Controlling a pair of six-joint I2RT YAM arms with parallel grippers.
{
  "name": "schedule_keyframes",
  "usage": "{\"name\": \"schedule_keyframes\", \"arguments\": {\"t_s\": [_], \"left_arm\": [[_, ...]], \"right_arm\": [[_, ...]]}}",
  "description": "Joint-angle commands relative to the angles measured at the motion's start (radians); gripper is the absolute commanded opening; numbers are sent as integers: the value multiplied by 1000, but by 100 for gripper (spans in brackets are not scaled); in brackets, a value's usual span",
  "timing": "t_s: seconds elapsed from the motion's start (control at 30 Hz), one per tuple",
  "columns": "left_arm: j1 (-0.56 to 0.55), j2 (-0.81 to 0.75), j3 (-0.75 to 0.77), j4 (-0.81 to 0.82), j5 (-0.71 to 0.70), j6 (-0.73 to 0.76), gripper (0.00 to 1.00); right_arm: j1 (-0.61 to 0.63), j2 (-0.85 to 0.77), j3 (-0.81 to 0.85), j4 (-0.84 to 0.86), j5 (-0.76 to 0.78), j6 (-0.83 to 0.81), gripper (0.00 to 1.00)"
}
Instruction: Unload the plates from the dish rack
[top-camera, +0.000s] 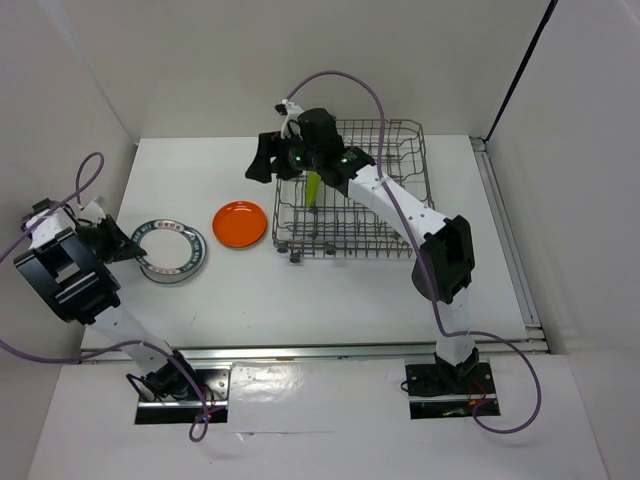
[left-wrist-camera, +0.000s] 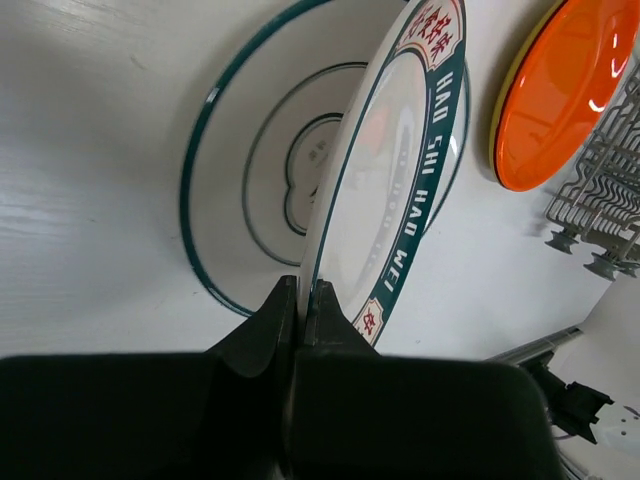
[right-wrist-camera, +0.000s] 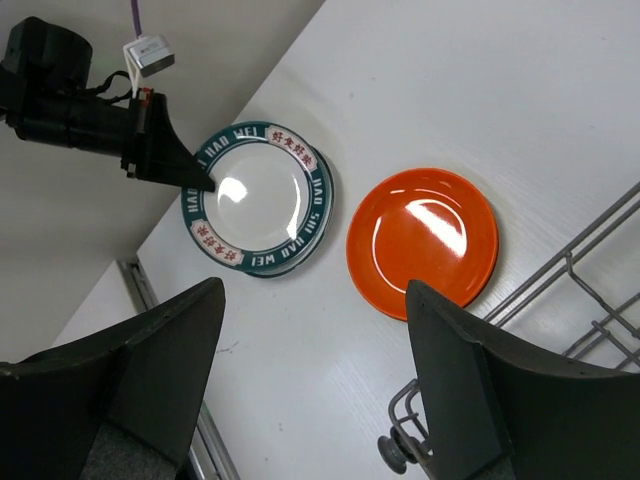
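The upright rim of the lime green plate is below my right gripper and to its right in the top view. I will swing my right gripper there, point it down and lower it astride the rim of the plate.
My left gripper (left-wrist-camera: 303, 285) is shut on the rim of the white plate with the dark lettered ring (left-wrist-camera: 405, 190), at the table's left (top-camera: 172, 249). That plate sits tilted over a white plate with thin green rings (left-wrist-camera: 240, 170). The orange plate (top-camera: 240, 222) lies flat between them and the dish rack (top-camera: 390, 215). A lime green plate (top-camera: 314, 187) stands upright in the rack's left part. My right gripper (top-camera: 263, 162) is open and empty, hovering above the rack's left edge; its view shows the lettered plate (right-wrist-camera: 258, 195) and the orange plate (right-wrist-camera: 422, 240) below. No amber-brown plate shows.
White walls close in the table on the left, back and right. The rack's wire corner with a small wheel (right-wrist-camera: 392, 450) lies just below my right gripper. A metal rail (top-camera: 510, 240) runs along the table's right edge.
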Motion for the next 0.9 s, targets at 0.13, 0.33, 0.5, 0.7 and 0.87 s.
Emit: {"name": "schedule_keyframes", "arguments": {"t_s": [0.13,0.33,0.5,0.7,0.87], "left_arm": [[4,70,55,-36,52,12,22],[4,45,20,-36,-17,33,45],[-19,36,20,-57,-90,53,57],[-87,35,20,-68,-145,72,59],[-130,13,20,-59,-228,72,60]], "right_arm": [[5,-58,22,-42,57,-44,80],[5,-67,13,-42,46,-44,80],[5,-67,13,-42,35,-44,80],[5,-67,4,-42,35,-44,80],[5,-67,4,-42,46,-53,80]]}}
